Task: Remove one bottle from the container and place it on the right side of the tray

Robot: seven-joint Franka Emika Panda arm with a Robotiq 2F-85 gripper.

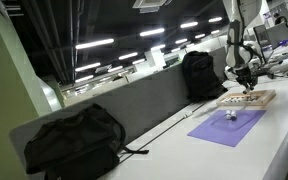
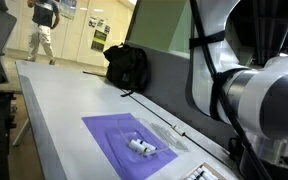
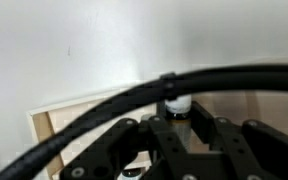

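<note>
My gripper should next lower the small pale bottle onto the light tan wooden tray [image 1: 249,98] and open, because the bottle is still hanging above the tray.
In the wrist view my gripper [image 3: 174,115] has its two dark fingers close on either side of a small bottle [image 3: 176,100] with a white cap and a dark band. It hangs over the light tan wooden tray [image 3: 84,112]. In an exterior view the gripper [image 1: 246,82] hangs just above the tray [image 1: 252,99] at the far end of the table. The small pale container [image 1: 231,115] sits on the purple mat; it also shows in an exterior view [image 2: 141,147] with pale bottles lying in it.
The flat purple mat [image 1: 229,127] [image 2: 119,140] lies next to the tray. One black backpack [image 1: 72,140] stands near the camera and another [image 1: 201,75] [image 2: 127,65] stands by the divider wall. A black cable [image 3: 104,110] crosses the wrist view. The arm's body [image 2: 254,90] fills the side.
</note>
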